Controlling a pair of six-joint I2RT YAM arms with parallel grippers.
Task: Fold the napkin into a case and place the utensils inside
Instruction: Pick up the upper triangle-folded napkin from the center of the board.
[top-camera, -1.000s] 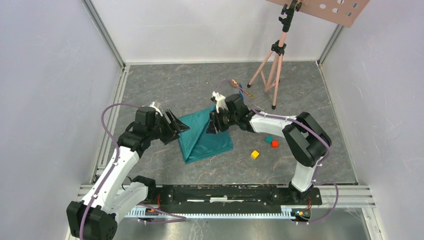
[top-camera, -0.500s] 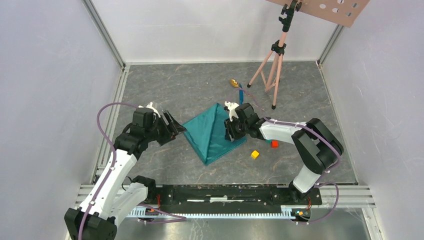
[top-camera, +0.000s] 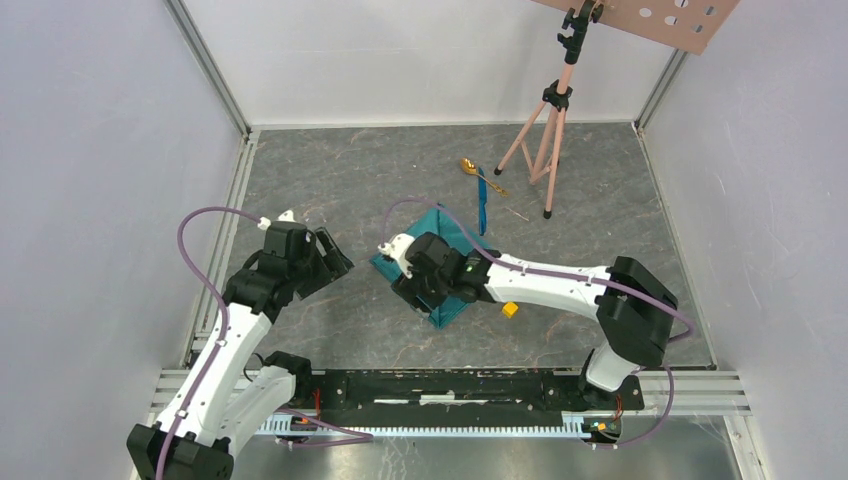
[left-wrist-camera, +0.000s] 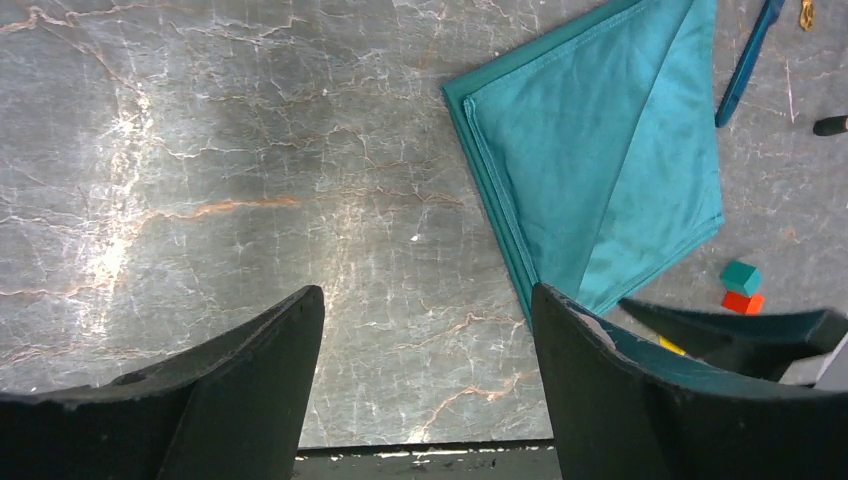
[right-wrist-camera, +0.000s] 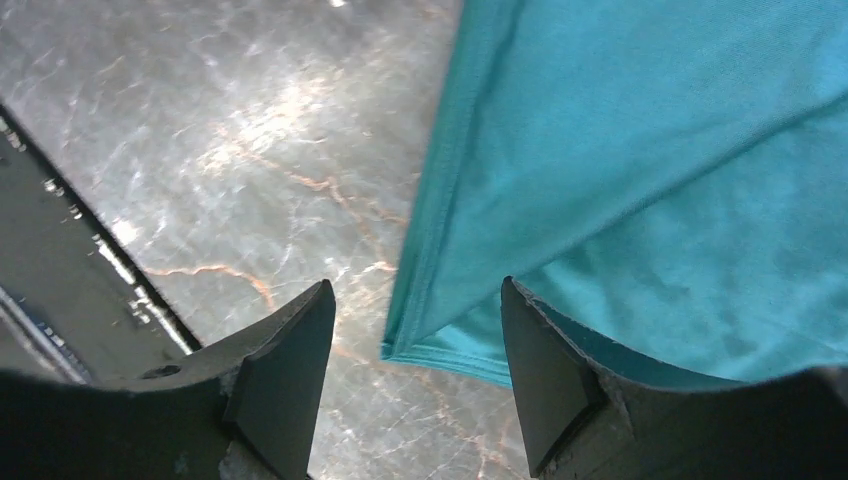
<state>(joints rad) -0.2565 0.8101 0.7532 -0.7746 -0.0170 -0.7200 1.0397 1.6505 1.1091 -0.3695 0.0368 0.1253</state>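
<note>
My right gripper lowers and draws slightly back onto the napkin's near corner (top-camera: 437, 324) (right-wrist-camera: 398, 347) next and closes there, as the folded edges meet between the open fingers.
The teal-green napkin (top-camera: 446, 228) lies folded flat at mid-table, mostly under my right arm. It shows in the left wrist view (left-wrist-camera: 600, 170) and the right wrist view (right-wrist-camera: 650, 150). My right gripper (top-camera: 405, 287) is open and hangs low over the napkin's near-left corner, which lies between its fingers (right-wrist-camera: 418, 300). My left gripper (top-camera: 336, 263) is open and empty, left of the napkin over bare table (left-wrist-camera: 428, 300). The gold spoon (top-camera: 468, 166) and the blue knife (top-camera: 481, 200) lie beyond the napkin; the knife (left-wrist-camera: 748, 62) also shows in the left wrist view.
A pink tripod (top-camera: 545, 150) stands at the back right, close to the utensils. A yellow cube (top-camera: 510, 310) lies right of the napkin. A teal cube (left-wrist-camera: 740, 277) and a red cube (left-wrist-camera: 742, 302) lie by the napkin's right corner. Rails run along the near edge.
My right gripper swung right, then back left and nearer, to the napkin's near-left corner. The napkin shifted right. My left gripper drew back left, away from the cloth.
</note>
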